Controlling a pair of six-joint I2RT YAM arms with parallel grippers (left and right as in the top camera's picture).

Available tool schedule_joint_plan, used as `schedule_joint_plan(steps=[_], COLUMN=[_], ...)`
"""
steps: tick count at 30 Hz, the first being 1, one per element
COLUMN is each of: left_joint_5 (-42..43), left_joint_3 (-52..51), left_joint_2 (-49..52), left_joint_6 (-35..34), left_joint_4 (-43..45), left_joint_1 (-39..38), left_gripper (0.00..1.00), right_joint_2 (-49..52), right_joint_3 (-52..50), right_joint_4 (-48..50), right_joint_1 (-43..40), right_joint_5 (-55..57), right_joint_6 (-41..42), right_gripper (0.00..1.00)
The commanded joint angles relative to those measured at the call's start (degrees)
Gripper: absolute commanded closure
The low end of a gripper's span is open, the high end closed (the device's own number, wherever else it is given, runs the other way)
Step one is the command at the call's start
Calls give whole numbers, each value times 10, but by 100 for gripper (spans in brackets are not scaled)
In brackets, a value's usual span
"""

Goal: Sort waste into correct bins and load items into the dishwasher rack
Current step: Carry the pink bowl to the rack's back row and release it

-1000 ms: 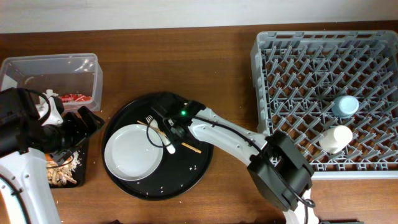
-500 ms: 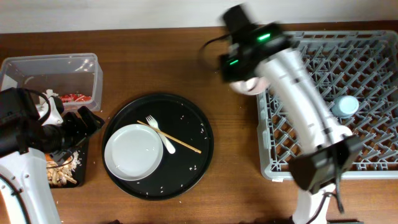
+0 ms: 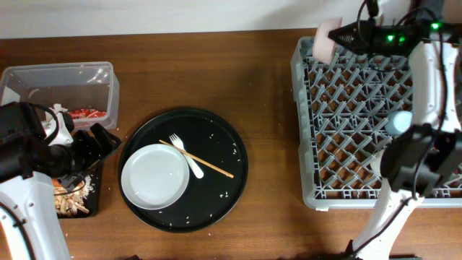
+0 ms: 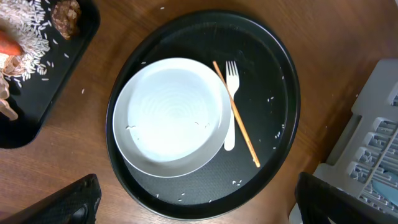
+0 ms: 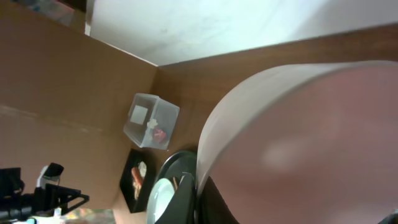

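Note:
My right gripper will next bring the pinkish-white bowl down into the far corner of the grey dishwasher rack point(image 3: 309, 144), and then it will let go of the bowl's rim.
My right gripper point(image 3: 345, 35) is shut on the rim of the pinkish-white bowl point(image 3: 326, 36), held on its side over the far left corner of the grey dishwasher rack point(image 3: 309, 144). The bowl fills the right wrist view point(image 5: 305, 143). A white plate point(image 3: 154, 175), white fork point(image 3: 189, 159) and a wooden chopstick point(image 3: 209, 165) lie on the round black tray point(image 3: 224, 195). My left gripper point(image 4: 193, 205) is open, above the tray's edge. The clear tub point(image 3: 65, 83) holds a red wrapper point(image 3: 86, 113). The shallow black tray point(image 4: 37, 93) holds rice, brown scraps and a carrot point(image 4: 9, 42).
A light blue cup point(image 3: 399, 121) stands in the rack's right part, beside my right arm. The left arm's body covers much of the shallow black tray in the overhead view. Loose rice grains dot the round tray.
My right gripper has lifted the bowl off the round tray and swung it right and back, to above the rack's far left corner. The left arm has not moved.

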Motion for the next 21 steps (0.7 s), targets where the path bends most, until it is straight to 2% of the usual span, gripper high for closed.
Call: schedule_joint_plan(steps=[1, 9, 12, 13, 21], left_joint_5=[-2, -2, -2, -2, -2], left_joint_3=[0, 0, 0, 0, 0], left_joint_2=[-4, -4, -4, -4, -4], left_joint_6=[-3, -3, -3, -3, -3], left_joint_4=[-1, -1, -1, -1, -1], left_joint_1=[3, 3, 3, 3, 3], left_gripper=[1, 1, 1, 1, 1], right_joint_2=[43, 65, 68, 68, 68], right_joint_3=[9, 9, 9, 9, 9], right_joint_4=[21, 2, -35, -47, -57], right_joint_1=[0, -27, -39, -42, -53], right_joint_5=[-33, -24, 37, 54, 51], right_joint_6=[23, 23, 23, 23, 23], right_gripper=[96, 96, 95, 92, 94])
